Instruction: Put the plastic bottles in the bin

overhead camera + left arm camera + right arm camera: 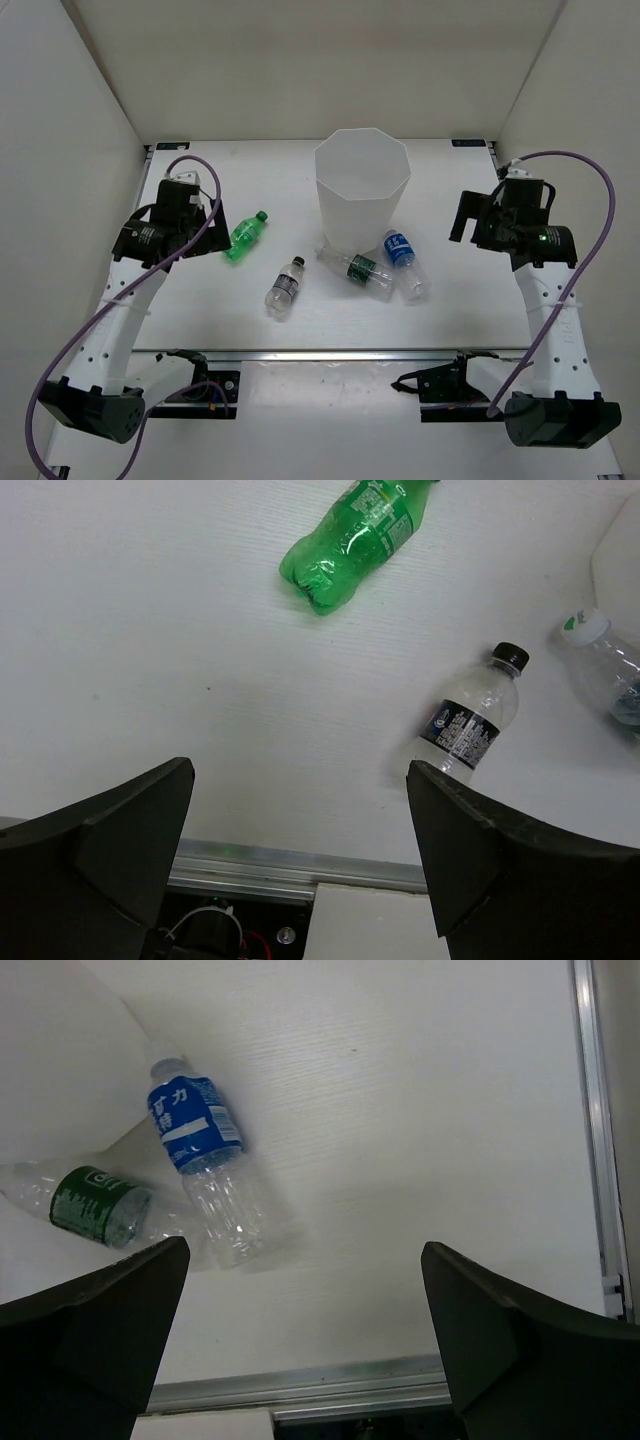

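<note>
Next, my right gripper moves down and to its left in the top view to the nearest bottle, the blue-label one, onto the bottle's clear middle [407, 267] [212, 1173].
The tall translucent white bin [362, 185] stands at the table's back middle. An all-green bottle [246, 236] lies to its left, also in the left wrist view [350, 542]. A clear bottle with a black label [285, 288] lies nearer the front, also in the left wrist view [464, 728]. A green-label bottle [358, 272] and a blue-label bottle [404, 262] lie touching below the bin, both in the right wrist view, green-label [90, 1205], blue-label [203, 1165]. My left gripper [300, 865] is open and empty left of the green bottle. My right gripper [305, 1350] is open and empty, right of the blue-label bottle.
White walls enclose the table on the left, back and right. A metal rail [330, 353] runs along the table's front edge, with the arm bases just below it. A rail [598, 1130] also edges the right side.
</note>
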Motion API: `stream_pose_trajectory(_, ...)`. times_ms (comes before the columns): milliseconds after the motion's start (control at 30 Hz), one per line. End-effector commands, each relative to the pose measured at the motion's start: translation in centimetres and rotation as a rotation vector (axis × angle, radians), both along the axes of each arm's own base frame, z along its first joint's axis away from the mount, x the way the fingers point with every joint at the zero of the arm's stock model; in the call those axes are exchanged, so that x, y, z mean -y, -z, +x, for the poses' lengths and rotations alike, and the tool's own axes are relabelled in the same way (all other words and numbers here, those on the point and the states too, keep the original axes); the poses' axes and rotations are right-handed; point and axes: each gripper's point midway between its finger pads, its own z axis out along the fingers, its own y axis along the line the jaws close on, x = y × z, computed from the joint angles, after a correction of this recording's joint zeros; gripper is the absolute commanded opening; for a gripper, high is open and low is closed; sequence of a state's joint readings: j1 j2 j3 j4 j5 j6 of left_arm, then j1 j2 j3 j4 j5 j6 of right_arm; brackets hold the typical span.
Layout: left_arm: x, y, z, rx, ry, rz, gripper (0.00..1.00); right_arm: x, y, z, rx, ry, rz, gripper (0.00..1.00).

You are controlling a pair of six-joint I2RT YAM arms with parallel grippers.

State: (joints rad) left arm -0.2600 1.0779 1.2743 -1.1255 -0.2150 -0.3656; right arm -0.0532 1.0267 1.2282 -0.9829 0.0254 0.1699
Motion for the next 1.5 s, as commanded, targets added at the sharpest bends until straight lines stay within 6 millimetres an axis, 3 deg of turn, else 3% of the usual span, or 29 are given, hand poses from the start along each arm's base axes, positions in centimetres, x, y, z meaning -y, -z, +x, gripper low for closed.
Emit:
stream_pose_trajectory(0, 0.4, 0.2, -0.8, 0.006, 0.015, -0.029, 0.99, -1.2, -1.5, 1.0, 0.096, -0.051, -0.050, 0.99)
stream_pose_trajectory(167, 1.4, 1.0, -1.2, -0.003, 0.062, -0.045, 0.99, -4.6, 1.8, 1.9, 0.067, -0.150, 0.003, 1.00)
stream_pose_trajectory(500, 2.3, 2.3, -1.5, -0.014, 0.106, -0.072, 0.98, -6.5, 9.3, 4.3, -0.035, -0.191, 0.080, 0.99)
stream_pose_trajectory(700, 2.6, 2.8, -1.6, -0.018, 0.127, -0.086, 0.99, -10.0, 10.6, 5.8, 0.051, -0.285, 0.188, 0.98)
stream_pose_trajectory(767, 2.7, 2.9, -1.5, -0.019, 0.134, -0.085, 0.99, -10.5, 11.0, 6.2, 0.068, -0.300, 0.172, 0.97)
stream_pose_trajectory(1033, 2.3, 3.2, -2.0, -0.037, 0.119, -0.074, 0.99, -10.7, 16.4, 6.4, -0.063, -0.251, 0.115, 0.92)
stream_pose_trajectory(1267, 2.3, 3.1, -2.5, -0.047, 0.120, -0.073, 0.99, -9.9, 18.7, 6.1, -0.069, -0.180, 0.133, 0.78)
stream_pose_trajectory(1333, 2.3, 3.1, -2.5, -0.054, 0.119, -0.074, 0.99, -9.5, 18.8, 6.0, -0.061, -0.165, 0.063, 0.54)
stream_pose_trajectory(1400, 2.4, 3.2, -2.2, -0.059, 0.124, -0.068, 0.99, -9.2, 19.2, 5.6, -0.065, -0.160, 0.048, 0.53)
stream_pose_trajectory(1467, 2.5, 2.7, -2.1, -0.051, 0.131, -0.057, 0.98, -8.8, 18.6, 5.5, -0.062, -0.148, 0.059, 0.42)
